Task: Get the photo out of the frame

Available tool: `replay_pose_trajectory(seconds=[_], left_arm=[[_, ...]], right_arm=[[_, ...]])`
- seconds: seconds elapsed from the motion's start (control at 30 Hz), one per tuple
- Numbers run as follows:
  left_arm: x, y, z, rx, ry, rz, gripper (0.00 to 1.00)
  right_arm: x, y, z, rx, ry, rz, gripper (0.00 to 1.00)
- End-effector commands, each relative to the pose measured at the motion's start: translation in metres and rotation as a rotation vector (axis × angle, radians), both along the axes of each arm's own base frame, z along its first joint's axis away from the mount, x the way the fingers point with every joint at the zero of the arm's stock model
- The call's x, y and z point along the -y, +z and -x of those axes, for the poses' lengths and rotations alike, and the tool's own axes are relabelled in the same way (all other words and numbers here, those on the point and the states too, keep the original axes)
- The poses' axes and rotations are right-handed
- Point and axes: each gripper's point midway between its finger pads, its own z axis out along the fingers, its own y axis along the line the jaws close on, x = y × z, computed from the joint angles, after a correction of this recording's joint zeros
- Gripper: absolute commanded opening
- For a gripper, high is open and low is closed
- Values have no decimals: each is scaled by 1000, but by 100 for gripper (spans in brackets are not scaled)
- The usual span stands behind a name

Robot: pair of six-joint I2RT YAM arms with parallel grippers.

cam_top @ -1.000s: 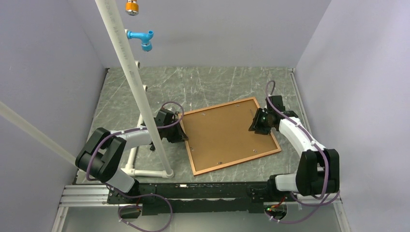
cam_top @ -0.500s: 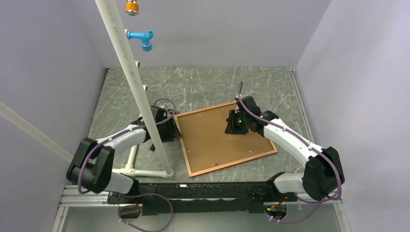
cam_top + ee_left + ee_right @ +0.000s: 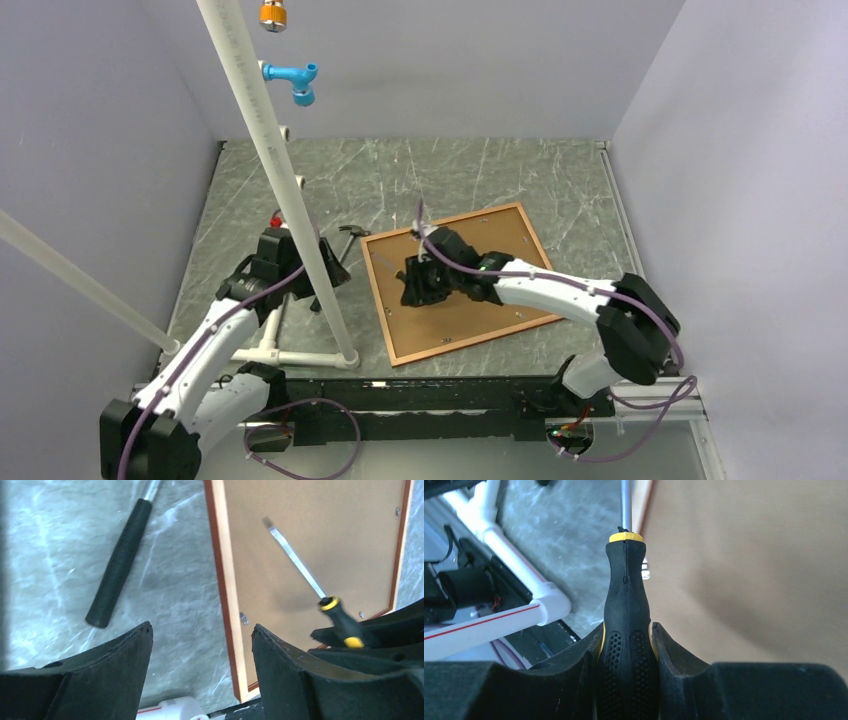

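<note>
The table is bare between the frame [image 3: 478,339] and the white pipe, so the robot's right gripper should next carry the screwdriver past the frame's edge, lower it there and let go of the handle.
The frame [image 3: 478,339], a thin reddish-brown border, lies face down on the table. Of the photo only its brown board backing [image 3: 490,240] shows. My right gripper [image 3: 415,288] hovers over the backing near the frame's left side, shut on the black-and-yellow handle of a screwdriver [image 3: 626,605] whose shaft [image 3: 295,555] points across the board. My left gripper [image 3: 335,272] hangs open and empty just left of the frame edge [image 3: 225,590], partly behind the white pipe. Its fingertips [image 3: 147,627] stand wide apart above bare table.
A hammer with a black handle [image 3: 120,565] lies on the table left of the frame's top corner. A white PVC pipe rig [image 3: 290,200] rises in front of the left arm, with its base [image 3: 499,610] near the frame's left side. Small metal clips [image 3: 243,618] sit along the frame's inner edge.
The right gripper carried the screwdriver leftward across the backing. The left gripper opened, drew back left and rose away from the frame edge. The frame shifted slightly left.
</note>
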Motion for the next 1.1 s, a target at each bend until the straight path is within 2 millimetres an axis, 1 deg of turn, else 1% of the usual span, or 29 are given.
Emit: replay_pose_trajectory(seconds=[0.0, 0.1, 0.23, 0.33, 0.47, 0.53, 0.63, 0.7, 0.77, 0.87, 0.93, 0.97, 1.03, 1.07], left_arm=[[-26, -6, 25, -24, 59, -81, 76], [-33, 0, 31, 3, 89, -82, 77], [-41, 6, 37, 21, 118, -105, 77], [-46, 12, 42, 15, 123, -124, 77], [-50, 25, 38, 58, 157, -118, 78], [-52, 31, 37, 67, 173, -120, 78], [-54, 38, 33, 84, 194, -120, 78], [-54, 44, 30, 98, 199, -119, 78], [-53, 47, 29, 99, 195, -121, 78], [-53, 49, 29, 101, 189, -123, 78], [-53, 48, 29, 103, 190, -122, 78], [-53, 48, 29, 103, 189, -118, 78], [-51, 45, 29, 103, 185, -109, 77], [-49, 44, 29, 103, 178, -103, 77]], right_arm=[[-68, 29, 10, 81, 157, -171, 0], [-88, 16, 21, 96, 279, -165, 0], [-102, 2, 24, 129, 394, -183, 0], [-112, -1, 31, 140, 512, -200, 0], [-127, -11, 40, 134, 651, -235, 0], [-134, -15, 42, 139, 688, -271, 0], [-151, -10, 50, 141, 727, -351, 1], [-161, -15, 53, 137, 734, -348, 3], [-165, -25, 56, 137, 727, -317, 4], [-161, -39, 58, 124, 708, -302, 4], [-156, -46, 60, 121, 701, -288, 7], [-154, -51, 60, 122, 695, -272, 12], [-151, -56, 61, 119, 698, -260, 25], [-150, -57, 62, 117, 699, -259, 31]])
